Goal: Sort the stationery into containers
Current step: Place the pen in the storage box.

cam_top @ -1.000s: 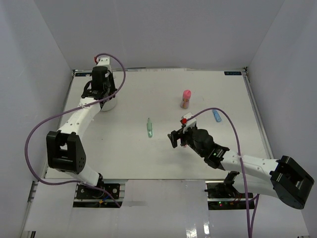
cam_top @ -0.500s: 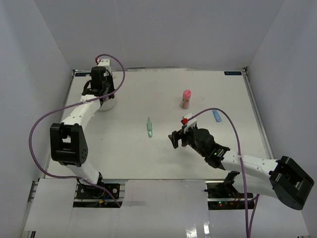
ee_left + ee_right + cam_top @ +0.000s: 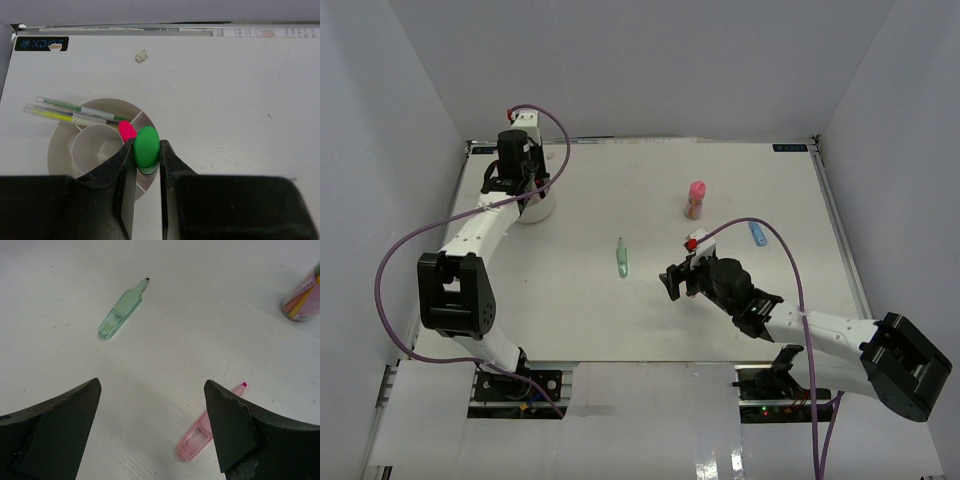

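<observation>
I will lower the green-capped marker (image 3: 146, 148) in my left gripper next, toward the cup's section with the pink-ended item, then open.
My left gripper (image 3: 146, 146) is shut on a green-capped marker (image 3: 146, 148), which I see end-on. It hangs over the near right part of the round white organiser cup (image 3: 58, 154) at the table's far left (image 3: 536, 209). A pink-ended item (image 3: 127, 131) stands in the cup, and thin pens (image 3: 75, 113) lean across its rim. My right gripper (image 3: 152, 386) is open low over the table's middle. A pink marker (image 3: 205, 434) lies by its right finger, and a pale green marker (image 3: 121, 311) lies farther off (image 3: 621, 258).
A pink tube (image 3: 696, 198) stands upright right of centre at the back. A small blue item (image 3: 757, 233) lies to its right. Grey walls close in the table on three sides. The left arm's purple cable (image 3: 563, 140) loops above the cup.
The left arm has drawn its wrist slightly back and left over the cup, still gripping the green-capped marker. The right arm has not moved.
</observation>
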